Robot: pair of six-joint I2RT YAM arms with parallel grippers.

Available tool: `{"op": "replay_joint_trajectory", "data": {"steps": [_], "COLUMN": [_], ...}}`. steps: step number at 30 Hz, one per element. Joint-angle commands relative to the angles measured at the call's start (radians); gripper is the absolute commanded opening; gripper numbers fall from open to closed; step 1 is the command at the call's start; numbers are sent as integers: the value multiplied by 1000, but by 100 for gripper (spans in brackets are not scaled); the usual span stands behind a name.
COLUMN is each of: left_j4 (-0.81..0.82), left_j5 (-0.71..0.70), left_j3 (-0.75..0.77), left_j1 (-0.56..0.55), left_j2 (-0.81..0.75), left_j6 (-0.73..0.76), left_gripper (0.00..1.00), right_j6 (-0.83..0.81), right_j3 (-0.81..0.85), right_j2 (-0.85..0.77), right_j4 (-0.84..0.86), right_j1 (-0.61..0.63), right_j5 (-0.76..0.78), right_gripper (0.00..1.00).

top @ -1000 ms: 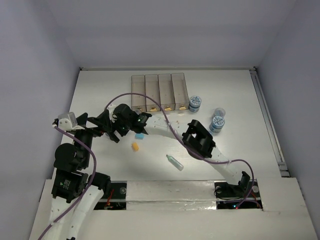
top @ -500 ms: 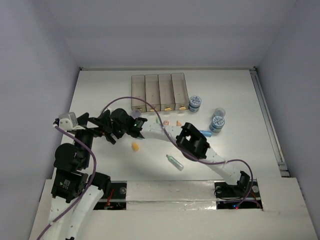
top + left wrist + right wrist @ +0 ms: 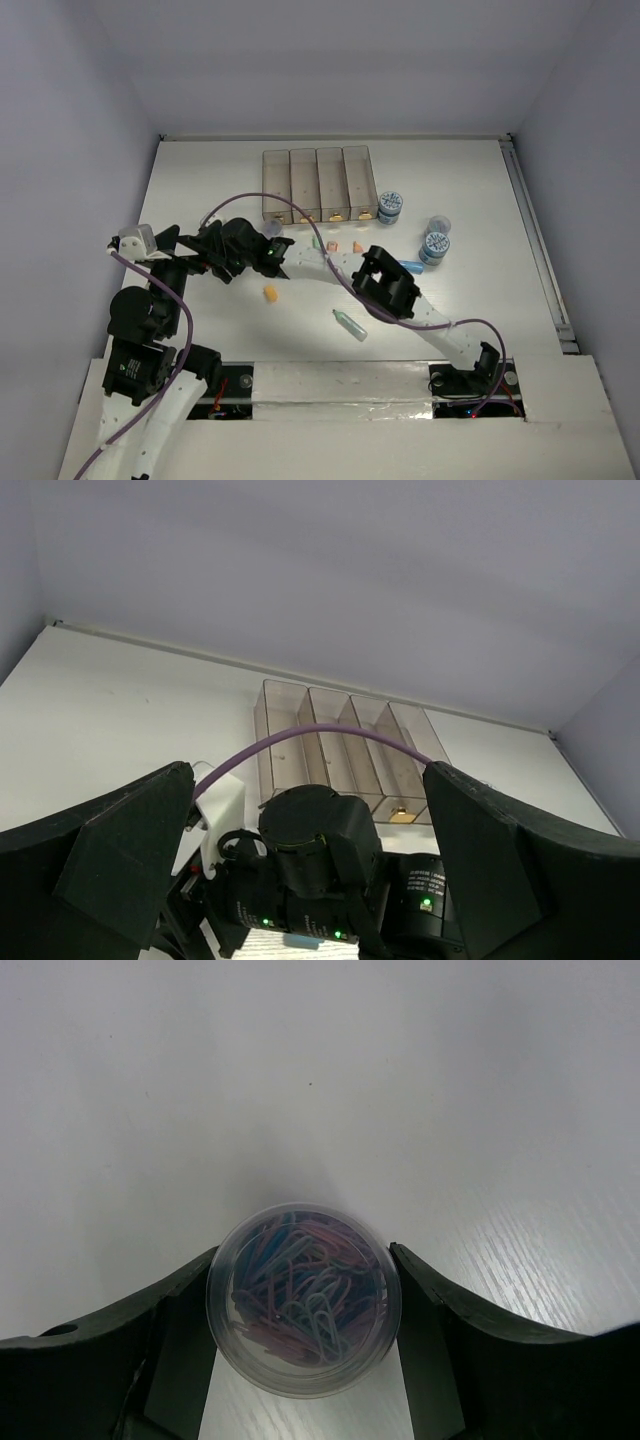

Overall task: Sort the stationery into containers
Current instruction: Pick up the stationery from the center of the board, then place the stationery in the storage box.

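My right gripper moves outward, to the right in the top view, over the far end of the container (image 3: 357, 163) nearest the bluish-topped jars next, since that end is empty.
The four joined translucent containers (image 3: 318, 185) stand at the back of the table and also show in the left wrist view (image 3: 340, 745). My right gripper (image 3: 268, 236) (image 3: 303, 1260) reaches far left and is shut on a small clear round jar (image 3: 303, 1295) full of pastel paper clips, a finger touching each side. My left gripper (image 3: 213, 246) (image 3: 305, 780) is open and empty, its fingers spread just left of the right wrist. An orange eraser (image 3: 269, 293) and a teal marker (image 3: 349, 325) lie in front. A blue eraser (image 3: 300, 941) peeks out under the right wrist.
Bluish-topped jars stand right of the containers (image 3: 390, 207) and further right (image 3: 434, 243). A blue marker (image 3: 411, 267) and small orange pieces (image 3: 357, 246) lie by the right forearm. The purple cable arches over both wrists.
My right arm has swung left, covering the blue eraser in the top view and uncovering small pieces near the containers. The left arm has barely moved.
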Motion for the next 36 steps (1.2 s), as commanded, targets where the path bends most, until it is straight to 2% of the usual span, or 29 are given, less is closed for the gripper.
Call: {"op": "replay_joint_trajectory", "data": {"steps": [1, 5, 11, 14, 20, 28, 36], "left_j4": [45, 45, 47, 47, 51, 53, 57], "left_j5": [20, 24, 32, 34, 46, 47, 57], "left_j3": [29, 28, 28, 26, 26, 25, 25], "left_j1": [-6, -6, -6, -6, -6, -6, -6], "left_j2": [6, 10, 15, 13, 30, 44, 59], "left_j6": [-2, -2, -1, 1, 1, 4, 4], "left_gripper": [99, 99, 99, 99, 99, 99, 99], "right_j6": [-3, 9, 52, 57, 64, 77, 9], "right_j3": [-49, -134, -226, -257, -232, -143, -97], "right_j2": [-142, -284, -445, -466, -452, -363, -268], "right_j4": [68, 169, 191, 176, 145, 56, 41], "right_j1": [8, -31, -228, -342, -524, -687, -700], "right_j5": [86, 86, 62, 59, 91, 86, 105], "right_gripper": [45, 44, 44, 44, 44, 44, 45]}}
